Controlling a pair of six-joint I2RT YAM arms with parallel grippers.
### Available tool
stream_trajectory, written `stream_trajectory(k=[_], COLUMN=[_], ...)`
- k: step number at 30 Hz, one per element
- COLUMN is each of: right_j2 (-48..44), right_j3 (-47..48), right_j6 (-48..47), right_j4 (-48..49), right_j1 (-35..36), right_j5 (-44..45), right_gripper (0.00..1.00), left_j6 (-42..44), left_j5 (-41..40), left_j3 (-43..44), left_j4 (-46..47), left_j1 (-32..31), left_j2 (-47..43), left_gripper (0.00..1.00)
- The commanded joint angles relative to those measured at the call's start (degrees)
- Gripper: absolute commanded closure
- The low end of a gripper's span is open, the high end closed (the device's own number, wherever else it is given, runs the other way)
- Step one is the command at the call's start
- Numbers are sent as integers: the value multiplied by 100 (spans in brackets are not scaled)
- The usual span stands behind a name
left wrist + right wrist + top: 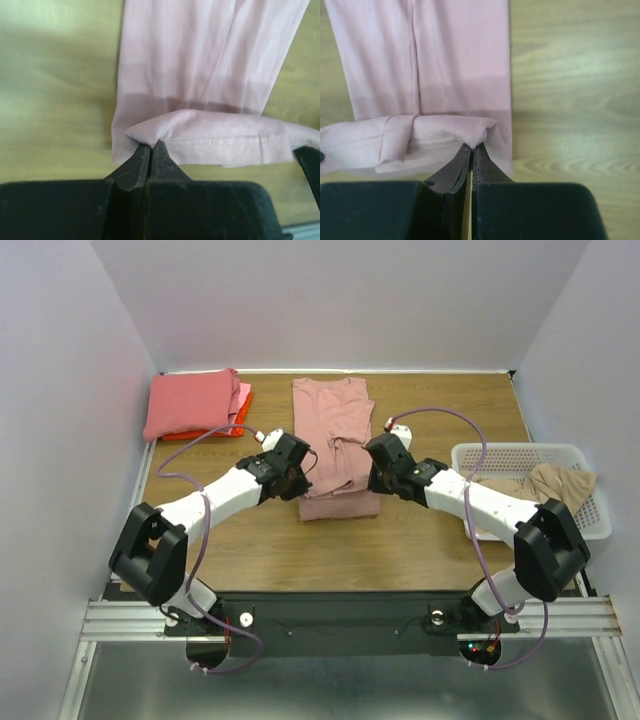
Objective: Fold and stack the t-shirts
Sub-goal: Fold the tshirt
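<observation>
Next, my right gripper carries the hem corner outward and down onto the folded t-shirt's basket-side edge [364,452] [492,67] and lets go, since flat cloth lies there.
A dusty pink t-shirt [336,425] lies as a long folded strip in the middle of the table. Its near hem is lifted and held at both corners. My left gripper [297,483] is shut on the left corner of the hem [150,134]. My right gripper [378,480] is shut on the right corner [477,132]. The strip shows in the left wrist view [200,50] and in the right wrist view [445,55], flat on the wood beyond the held hem. A stack of folded shirts, coral-red [190,402] over pink and orange, sits at the far left.
A white mesh basket [520,455] at the right holds a crumpled tan shirt [560,483]. White walls close the table on three sides. Bare wood [350,550] lies between the pink shirt and the arm bases.
</observation>
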Motion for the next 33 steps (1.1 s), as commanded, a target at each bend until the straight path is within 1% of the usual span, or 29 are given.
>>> stream_trajectory(k=[1,5,9,15,18,21,27,28,29,30,31,32,33], right_j2=[317,678,1047,1626,1908,2172,2621,2699,2726,2761,2796,2797,2814], right_j3=[501,792,1055,1556,1750,1961,2215,2294,2339,2374,2444,2462,2479], right_j6=[-376,-543,-622,-736,-763,-780,-710,-710,-710,-710,-710,-710,-745], right_j4=[636,812,953,1050,1102,1146,1146,1146,1146,1146,1146,1138,1138], right_j1=[-434,-785,-1005,-1216,-1331,-1427,-1577,-1586,-1620,-1638,-1647,-1656,-1673], right_j5=[39,-321,-620,-788,-840,-1077,-1271,-1289,-1298,-1298,-1289,-1298,-1393], right_gripper=[100,100,100,100,100,100,99,98,97,89,82,74,68], left_j6=[550,770,946,1262,1324,1281,1289,1341,1420,1412,1412,1456,1500], left_j5=[-297,-280,-272,1,53,71,212,290,282,247,212,264,308], left_j3=[686,1153,1548,2154,2322,2559,2674,2796,2867,2902,2964,3008,3043], left_j4=[-1,8,25,148,315,254,474,447,447,438,464,465,447], left_j1=[279,516,675,965,1009,1140,1413,1422,1422,1431,1431,1431,1431], left_j2=[326,808,1090,1810,2135,2356,2663,2725,2778,2874,2919,2963,2989], left_gripper=[100,100,100,100,100,100,100,93,91,64,43,26,15])
